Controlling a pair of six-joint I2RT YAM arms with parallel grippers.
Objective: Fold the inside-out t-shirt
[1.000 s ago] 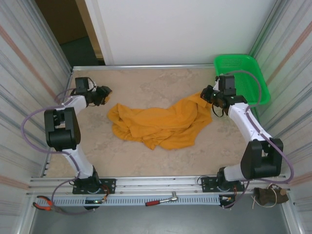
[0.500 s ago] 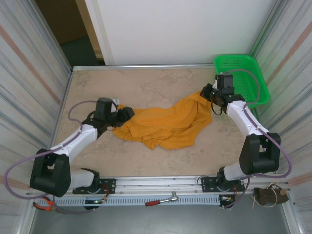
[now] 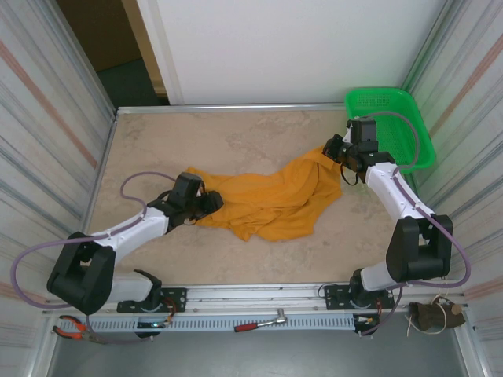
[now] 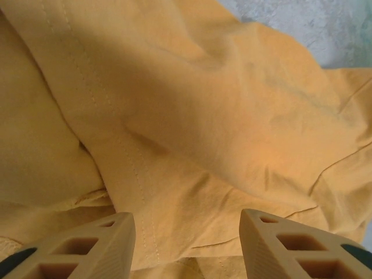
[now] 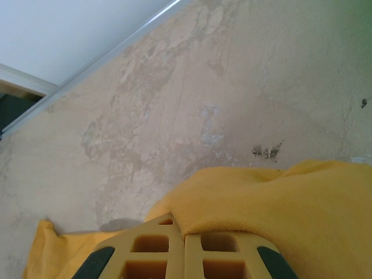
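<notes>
The stitched hem (image 4: 145, 229) lies below my left gripper, its loose edge beside one finger. Next, my left gripper lowers with fingers astride that hem and closes.
The inside-out t-shirt (image 3: 267, 200) lies crumpled in plain mustard-orange folds across the middle of the table. My left gripper (image 3: 211, 203) sits low at its left edge. In the left wrist view that gripper (image 4: 186, 244) is open, its tan fingers (image 4: 87, 250) apart above the creased cloth (image 4: 192, 116) with a stitched seam between them. My right gripper (image 3: 336, 155) is at the shirt's upper right corner. The right wrist view shows this gripper (image 5: 184, 235) shut on a hemmed edge of the shirt (image 5: 290, 203), which drapes over the right finger.
A green basket (image 3: 393, 118) stands at the back right corner, just behind the right arm. Corrugated walls close in both sides of the table (image 5: 174, 116). Red-handled pliers (image 3: 69, 330) and a ratchet (image 3: 263, 322) lie on the front rail.
My left arm has swung from the back left of the table down to the shirt's left edge. The shirt's left side has stayed as it was. The right arm has barely moved.
</notes>
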